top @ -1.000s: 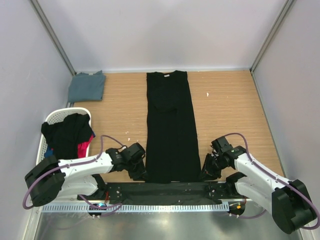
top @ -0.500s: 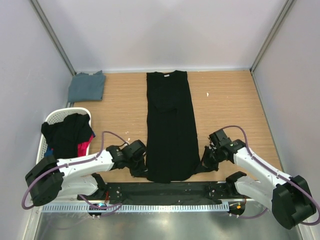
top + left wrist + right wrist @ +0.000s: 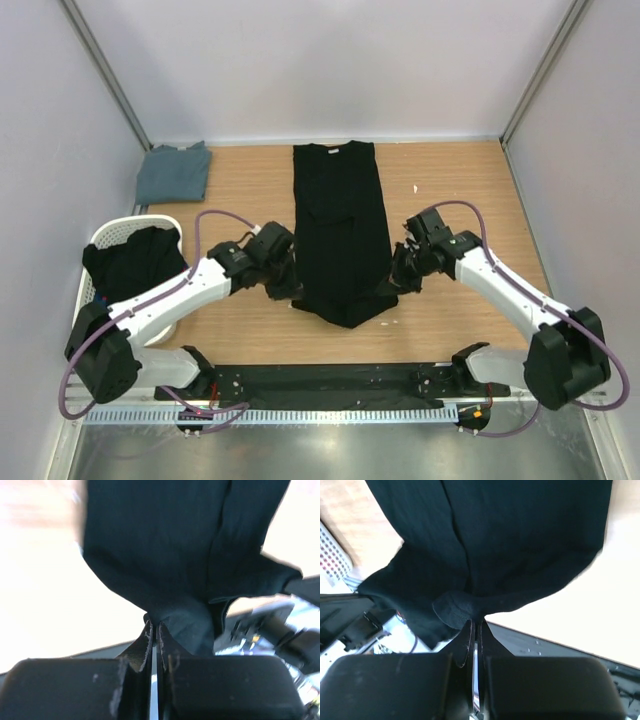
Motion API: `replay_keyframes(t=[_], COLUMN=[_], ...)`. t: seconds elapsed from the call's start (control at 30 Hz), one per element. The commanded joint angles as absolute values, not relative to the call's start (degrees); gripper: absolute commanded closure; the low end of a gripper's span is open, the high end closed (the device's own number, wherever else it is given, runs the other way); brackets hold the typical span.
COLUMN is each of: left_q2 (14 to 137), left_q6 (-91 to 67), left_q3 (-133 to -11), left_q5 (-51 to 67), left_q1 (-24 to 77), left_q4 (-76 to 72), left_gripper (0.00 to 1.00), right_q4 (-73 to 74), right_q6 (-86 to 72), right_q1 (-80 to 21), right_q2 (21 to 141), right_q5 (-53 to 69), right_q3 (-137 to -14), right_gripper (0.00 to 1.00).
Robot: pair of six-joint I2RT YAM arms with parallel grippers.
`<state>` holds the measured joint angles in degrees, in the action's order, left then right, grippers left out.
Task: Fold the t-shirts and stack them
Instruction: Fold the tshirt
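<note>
The t-shirt's middle lies flat along its side edge, outward of my right gripper. My right gripper should carry the t-shirt's lifted hem corner outward onto the t-shirt's middle point(image 3: 377, 213) and let go of it.
The large black t-shirt point(image 3: 340, 215) lies as a long narrow strip down the middle of the table, collar at the far end. My left gripper point(image 3: 288, 290) is shut on its near left hem corner point(image 3: 172, 612). My right gripper point(image 3: 392, 283) is shut on the near right hem corner point(image 3: 457, 611). Both hold the hem lifted above the table, so the near end sags between them. The slate grey-blue t-shirt point(image 3: 174, 172) lies folded at the far left corner. The light-blue starburst mark does not show.
A white plastic laundry basket point(image 3: 108, 237) with dark and pink clothes stands at the left edge. A black rail point(image 3: 330, 385) with the arm bases runs along the near edge. Walls close in the far, left and right sides.
Both grippers have lifted the black shirt's hem off the near edge and carried it away from the bases toward the collar. The strip now looks shorter.
</note>
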<state>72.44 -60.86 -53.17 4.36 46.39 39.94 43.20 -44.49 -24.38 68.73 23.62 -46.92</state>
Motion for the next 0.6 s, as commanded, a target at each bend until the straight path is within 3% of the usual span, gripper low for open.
replay_keyframes(t=[0.0, 0.37, 0.57], left_q2=[74.3, 88.8, 95.4], left_q6=[-53.9, -48.2, -46.2], left_q3=[-58.1, -69.2, -75.5], left_q5=[5.9, 10.1, 11.3], left_q1=[40.5, 31.1, 27.9], left_q4=[42.5, 39.3, 39.3], left_gripper=[1.0, 1.0, 1.0], right_q4=[42.4, 42.1, 40.0], right_q6=[-40.9, -35.1, -33.2], right_q1=[-22.8, -11.3, -10.3], right_q2=[73.7, 85.5, 90.4], right_q5=[21.7, 23.6, 24.2], right_q3=[-54.6, -69.7, -73.5], right_gripper=[0.99, 0.99, 0.99])
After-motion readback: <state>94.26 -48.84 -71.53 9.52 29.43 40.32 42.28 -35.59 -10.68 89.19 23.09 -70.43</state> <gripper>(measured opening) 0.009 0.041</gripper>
